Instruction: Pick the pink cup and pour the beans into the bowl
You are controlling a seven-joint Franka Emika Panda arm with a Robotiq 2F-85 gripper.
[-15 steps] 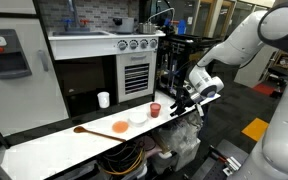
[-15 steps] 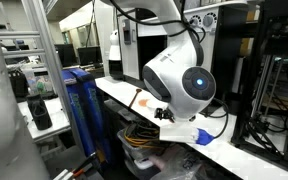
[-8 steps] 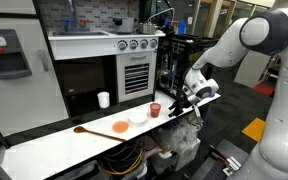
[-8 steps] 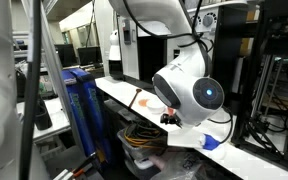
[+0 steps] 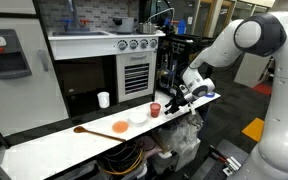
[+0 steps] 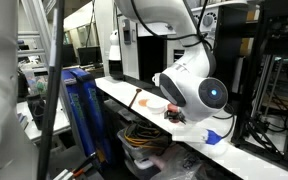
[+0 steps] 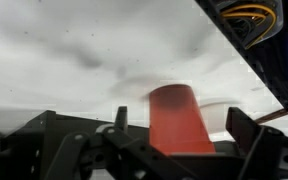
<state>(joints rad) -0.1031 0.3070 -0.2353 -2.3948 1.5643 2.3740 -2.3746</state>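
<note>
The pink cup stands past my gripper's open fingers, toward the white bowl. My gripper should move forward that way next until the pink cup's side is between its fingers.
The pink cup stands upright near the right end of the white table. Just left of it sits the white bowl. My gripper is level with the cup and right beside it. In the wrist view the pink cup fills the gap between my fingers, and my gripper is open. One fingertip and the opposite one both stand apart from the cup's wall. The beans are hidden from every view. In an exterior view the arm's wrist blocks the cup.
A flat orange dish and a wooden spoon lie left of the bowl. A taller white cup stands at the table's back edge by the oven front. The table edge drops off right of the pink cup.
The arm has moved left toward the pink cup, bringing the open fingers close to it. Nothing on the table has shifted.
</note>
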